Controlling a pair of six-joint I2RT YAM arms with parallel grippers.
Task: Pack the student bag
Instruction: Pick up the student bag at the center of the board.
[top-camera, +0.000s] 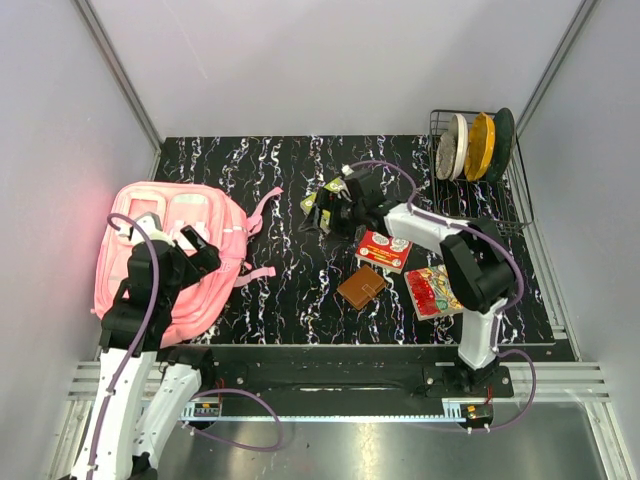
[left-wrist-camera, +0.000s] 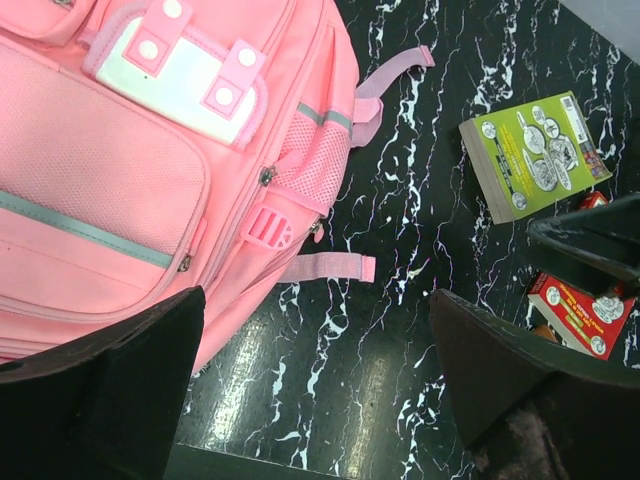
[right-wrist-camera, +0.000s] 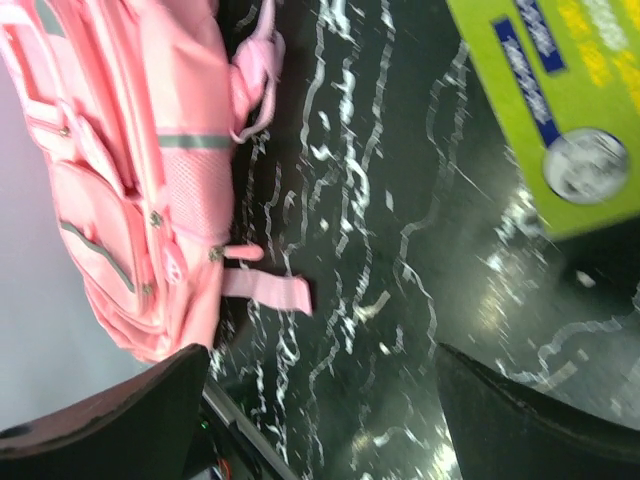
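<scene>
My right gripper will next move to its left in the top view, over bare tabletop, and onto the bag's side fabric (top-camera: 239, 220) (right-wrist-camera: 192, 105) by the bag's far strap.
The student bag (top-camera: 165, 255) is a pink backpack lying flat at the table's left, front pockets up, with straps trailing to the right. It also shows in the left wrist view (left-wrist-camera: 150, 170) and in the right wrist view (right-wrist-camera: 130, 170). My left gripper (top-camera: 198, 250) hovers over the bag's right edge, open and empty (left-wrist-camera: 315, 390). My right gripper (top-camera: 332, 208) is open and empty (right-wrist-camera: 320, 410), low over the table beside a green book (top-camera: 310, 203), which also shows in both wrist views (left-wrist-camera: 535, 155) (right-wrist-camera: 560, 100).
A red book (top-camera: 384, 250), a brown wallet (top-camera: 362, 287) and a red-and-yellow book (top-camera: 432, 291) lie right of centre. A wire dish rack (top-camera: 500, 205) with plates stands at the back right. Grey walls enclose the table.
</scene>
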